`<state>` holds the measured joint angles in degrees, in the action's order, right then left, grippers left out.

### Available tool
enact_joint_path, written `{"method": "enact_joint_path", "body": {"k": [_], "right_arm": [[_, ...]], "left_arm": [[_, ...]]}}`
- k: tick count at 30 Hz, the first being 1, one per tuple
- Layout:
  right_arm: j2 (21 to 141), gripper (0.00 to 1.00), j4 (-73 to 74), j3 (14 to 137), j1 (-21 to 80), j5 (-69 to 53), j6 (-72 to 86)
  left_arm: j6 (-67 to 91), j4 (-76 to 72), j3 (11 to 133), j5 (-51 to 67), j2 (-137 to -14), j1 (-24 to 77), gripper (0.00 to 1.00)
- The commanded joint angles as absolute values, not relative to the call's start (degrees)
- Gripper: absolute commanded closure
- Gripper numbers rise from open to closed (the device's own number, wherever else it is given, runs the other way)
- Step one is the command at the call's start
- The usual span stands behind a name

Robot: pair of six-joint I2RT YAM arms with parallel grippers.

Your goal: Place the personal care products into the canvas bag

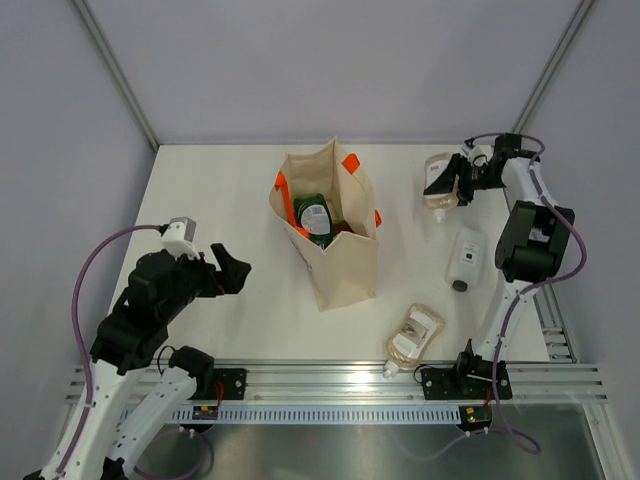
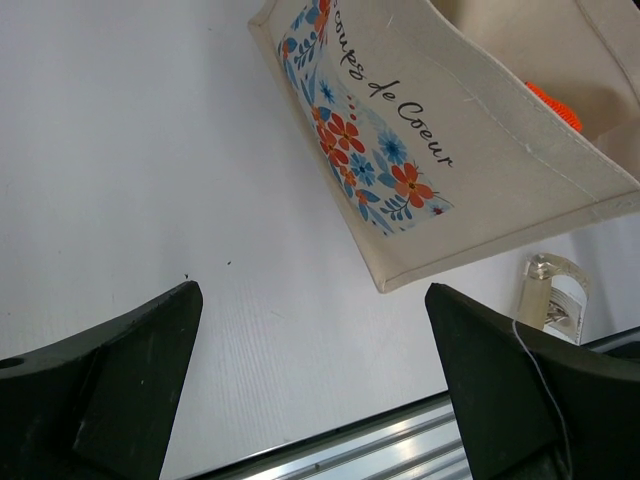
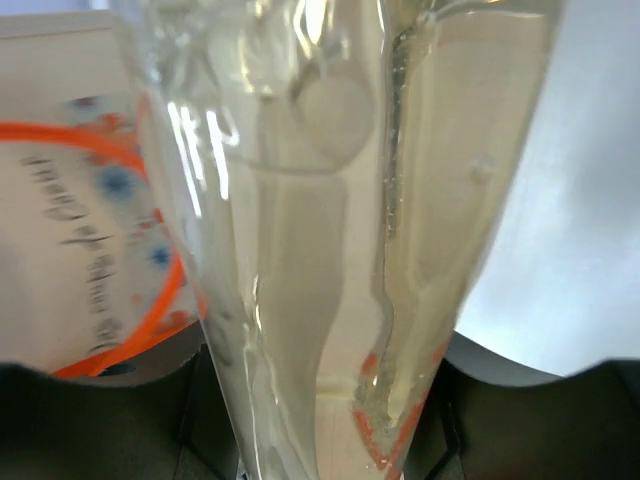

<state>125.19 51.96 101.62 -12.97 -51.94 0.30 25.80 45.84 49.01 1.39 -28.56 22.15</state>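
Observation:
My right gripper rises next, swings over the canvas bag's opening (image 1: 333, 213) and releases the clear bottle, since the bag stands to its left in the top view.
The canvas bag (image 1: 345, 265) stands upright mid-table with orange handles (image 1: 350, 163); a green bottle (image 1: 316, 218) lies inside it. At the back right my right gripper (image 1: 450, 183) is shut on a clear beige bottle. In the right wrist view this clear bottle fills the frame between my right gripper's (image 3: 330, 425) fingers, with the bag (image 3: 60, 250) behind it. A white black-capped bottle (image 1: 465, 257) and a second clear beige bottle lie on the table to the right. My left gripper (image 1: 232, 272) (image 2: 312, 290) hangs open and empty, left of the bag (image 2: 450, 130).
The metal rail (image 1: 330, 380) runs along the table's near edge, also visible below my left fingers (image 2: 110, 390). Grey walls close the back and sides. A clear plastic piece (image 2: 555, 295) peeks out past the bag's lower corner.

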Motion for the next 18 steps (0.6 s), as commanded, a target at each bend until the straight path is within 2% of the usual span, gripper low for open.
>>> {"method": "enact_joint_path", "body": {"k": [1, 6, 9, 13, 18], "right_arm": [[104.28, 1.0, 45.53, 105.11, -9.68, -65.75, 7.02], [96.42, 1.0, 47.11, 110.91, 0.59, -61.89, 5.98], [96.06, 1.0, 48.25, 115.56, 12.45, -55.65, 4.92], [102.54, 1.0, 53.69, 123.39, 24.59, -41.52, -2.44], [112.92, 1.0, 58.79, 133.85, 30.93, -35.69, -6.67]], "left_arm": [[26.98, 40.79, 47.99, 2.72, -27.42, 21.97, 0.01], [28.04, 39.03, 47.02, 4.92, -27.51, 21.97, 0.01], [28.21, 39.37, 47.37, 5.97, -27.86, 21.97, 0.01], [29.87, 40.69, 48.42, 5.45, -27.95, 21.97, 0.01], [30.76, 42.1, 48.95, 4.48, -27.25, 21.97, 0.01]]}}
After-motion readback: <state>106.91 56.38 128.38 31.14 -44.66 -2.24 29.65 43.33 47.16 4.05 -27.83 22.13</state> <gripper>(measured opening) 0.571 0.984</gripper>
